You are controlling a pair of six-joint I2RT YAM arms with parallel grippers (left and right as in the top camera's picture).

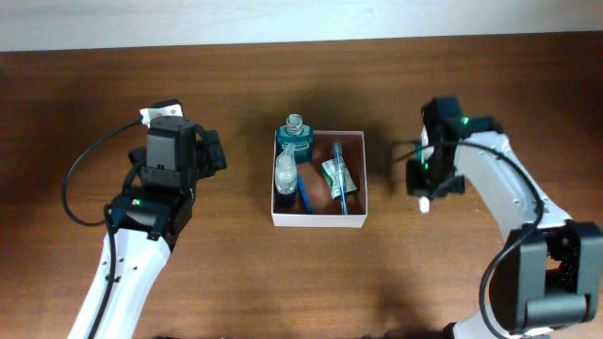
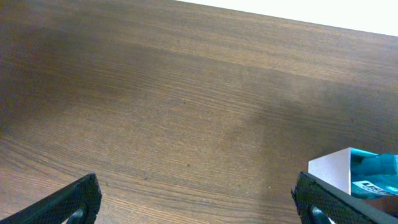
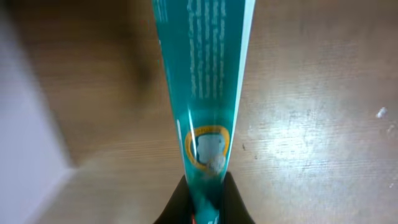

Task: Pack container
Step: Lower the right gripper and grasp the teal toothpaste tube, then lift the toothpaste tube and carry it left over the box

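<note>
The near part of the container's bottom is bare. My right gripper needs to swing left in the overhead view next, over the container's side, and release the tube (image 3: 205, 74) there.
The container (image 1: 318, 221), a shallow white-walled box with a reddish-brown inside, sits mid-table. It holds a blue bottle (image 1: 295, 137), a small clear bottle (image 1: 285, 173), a blue toothbrush (image 1: 341, 184) and a green packet (image 1: 332, 173). My right gripper (image 1: 424, 185) is just right of the container, shut on a teal tube (image 3: 205, 74) that hangs over the wood in the right wrist view; the jaws (image 3: 204, 200) pinch its lower end. The container's white wall (image 3: 25, 124) shows at the left there. My left gripper (image 1: 213, 151) is open and empty, left of the container.
In the left wrist view the open fingers (image 2: 199, 205) frame bare brown wood, with the container's white corner (image 2: 329, 175) and the blue bottle (image 2: 373, 168) at the lower right. The tabletop's far edge meets a pale wall (image 1: 301, 19).
</note>
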